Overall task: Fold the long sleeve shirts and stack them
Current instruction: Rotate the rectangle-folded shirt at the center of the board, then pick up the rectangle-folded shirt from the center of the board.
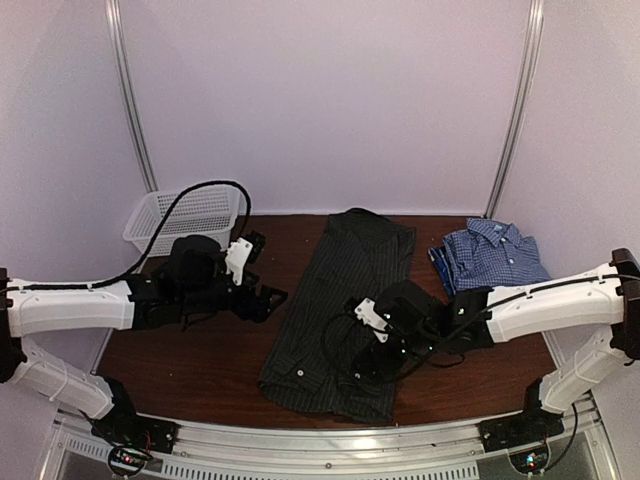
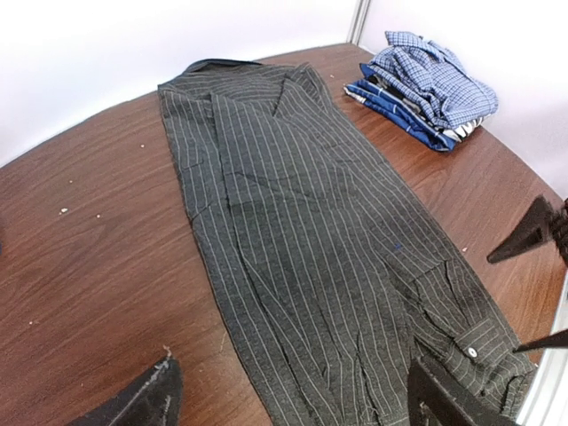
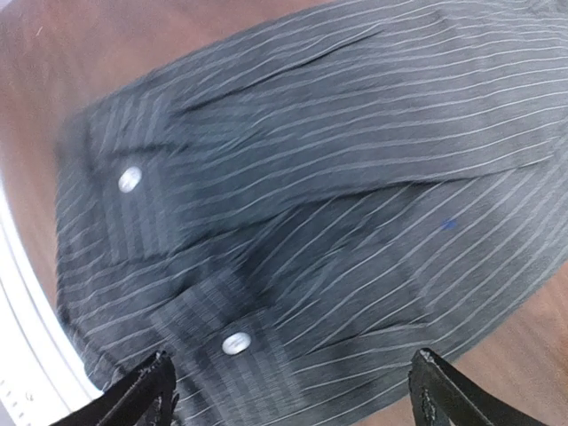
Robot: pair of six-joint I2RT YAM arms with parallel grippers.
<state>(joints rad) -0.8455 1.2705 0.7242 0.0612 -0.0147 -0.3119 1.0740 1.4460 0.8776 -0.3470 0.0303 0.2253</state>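
Observation:
The shirt's near corner on the stack's side (image 1: 386, 413) lies below and back. My open right gripper will next move its fingers back and down to close on that corner.
A black pinstriped shirt (image 1: 345, 300) lies folded into a long strip down the middle of the table, collar at the far end. It also shows in the left wrist view (image 2: 302, 240) and in the right wrist view (image 3: 337, 177), where two pale cuff buttons (image 3: 236, 343) show. My right gripper (image 1: 362, 362) hovers open over the shirt's near end, with its fingertips (image 3: 133, 399) spread wide and empty. My left gripper (image 1: 268, 296) is open and empty just left of the shirt, above bare table. Its fingertips (image 2: 448, 404) show at the bottom of the left wrist view.
A stack of folded blue-white checked shirts (image 1: 490, 255) sits at the back right and also shows in the left wrist view (image 2: 426, 84). A white mesh basket (image 1: 185, 215) stands at the back left. The brown table (image 1: 190, 370) has bare wood at the front left.

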